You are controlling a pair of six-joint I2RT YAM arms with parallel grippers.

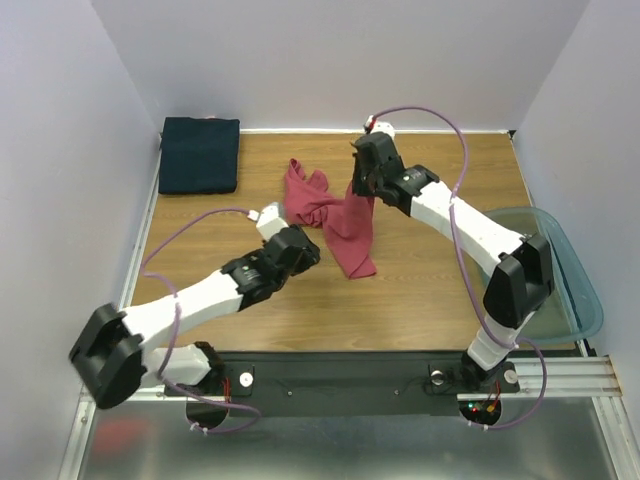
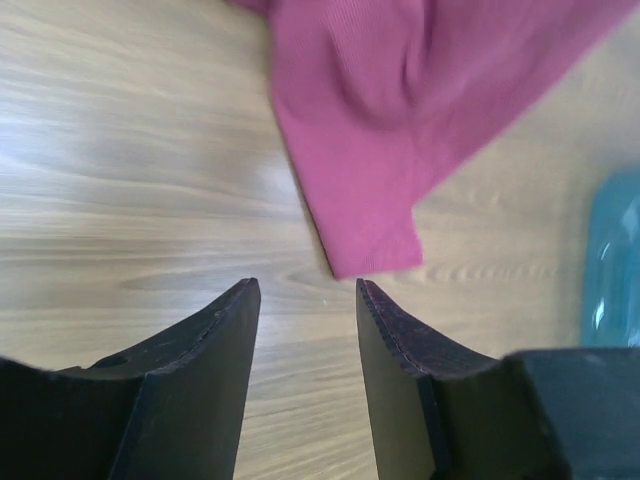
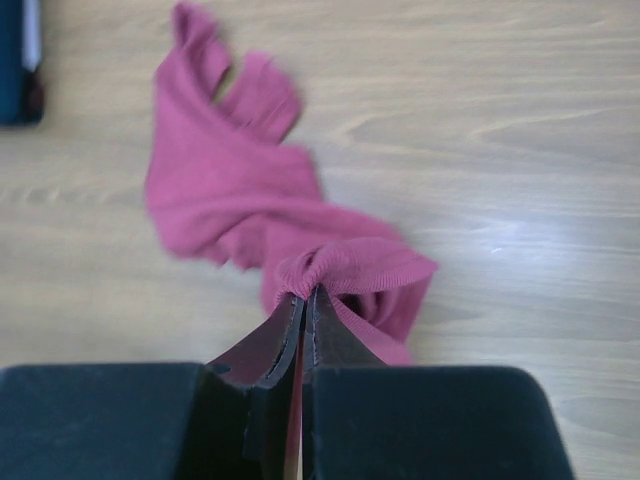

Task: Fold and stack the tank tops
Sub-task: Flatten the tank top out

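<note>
The tank top is hanging bunched, so my right gripper will next carry the fold back and down toward the tank top's lower corner [image 1: 363, 270] and release it on the table.
The rose-red tank top [image 1: 335, 220] hangs bunched over the middle of the wooden table, its straps trailing at the back left. My right gripper [image 1: 362, 190] is shut on a fold of it [image 3: 345, 268] and holds that part lifted. My left gripper [image 1: 305, 250] is open and empty, low over the table just left of the top's lower corner [image 2: 375, 250], not touching it. The dark navy tank top [image 1: 200, 155] lies folded flat at the back left corner; its edge shows in the right wrist view [image 3: 15, 60].
A translucent blue-green plastic tub [image 1: 560, 275] stands at the table's right edge; its side shows in the left wrist view [image 2: 612, 265]. White walls close in the back and both sides. A black rail [image 1: 350, 375] runs along the near edge.
</note>
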